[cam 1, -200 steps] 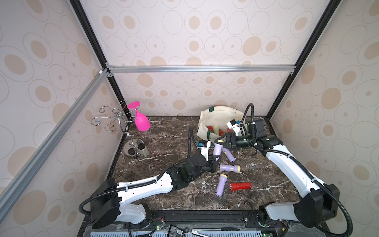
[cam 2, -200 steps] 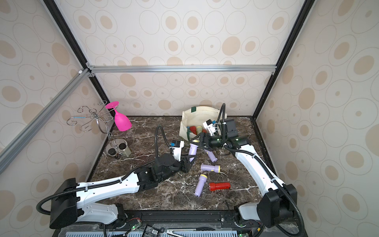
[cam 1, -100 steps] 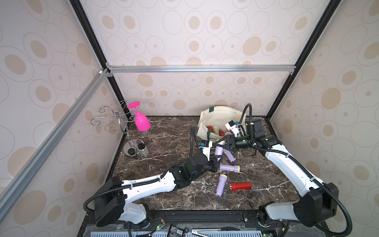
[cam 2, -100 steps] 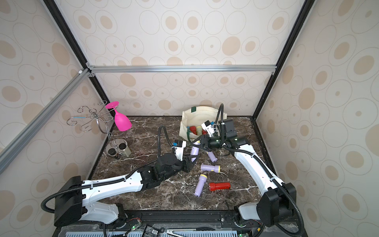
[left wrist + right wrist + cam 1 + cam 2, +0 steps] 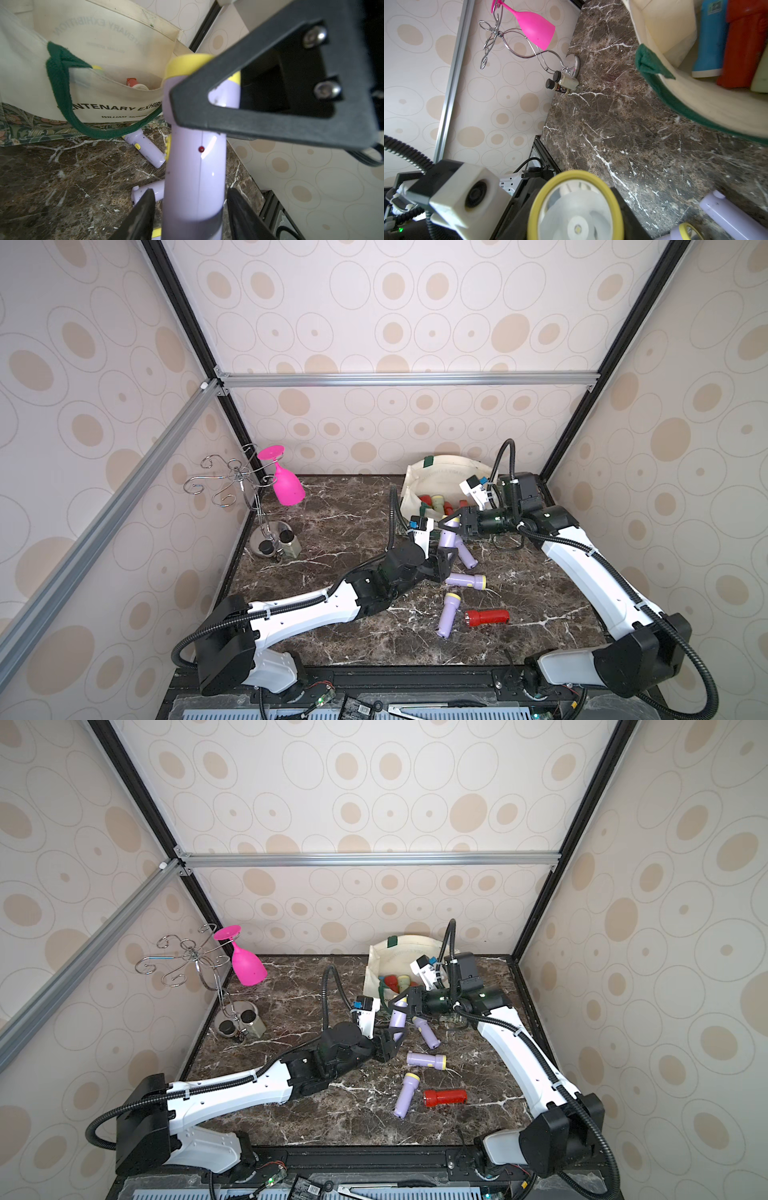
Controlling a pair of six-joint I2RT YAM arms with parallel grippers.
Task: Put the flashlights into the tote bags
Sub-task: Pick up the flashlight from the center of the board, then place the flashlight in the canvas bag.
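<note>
My right gripper should next lift outward over the bag's opening (image 5: 444, 493) (image 5: 728, 48), then lower the lilac flashlight inside and let go of it, because my left gripper is open.
A lilac flashlight (image 5: 448, 537) (image 5: 398, 1017) stands tilted above the table just in front of the tote bag (image 5: 440, 477) (image 5: 399, 959). My right gripper (image 5: 453, 523) (image 5: 575, 207) is shut on its yellow-ringed head. My left gripper (image 5: 444, 560) (image 5: 191, 191) is open around its tail, with a gap on each side of the body (image 5: 195, 166). The cream bag lies open with red, pale green and blue flashlights (image 5: 710, 41) inside. On the table lie three lilac flashlights (image 5: 467, 558) (image 5: 465, 580) (image 5: 448, 614) and a red one (image 5: 488, 617).
A pink goblet (image 5: 286, 485) hangs on a wire rack (image 5: 237, 477) at the back left, with two small bottles (image 5: 286, 543) at its foot. The bag's green handle (image 5: 62, 93) droops over its front. Enclosure walls close the back and sides.
My right gripper has shut on the lilac flashlight's head. My left gripper, shut on its tail before, has opened. The left arm carried the flashlight slightly toward the bag.
</note>
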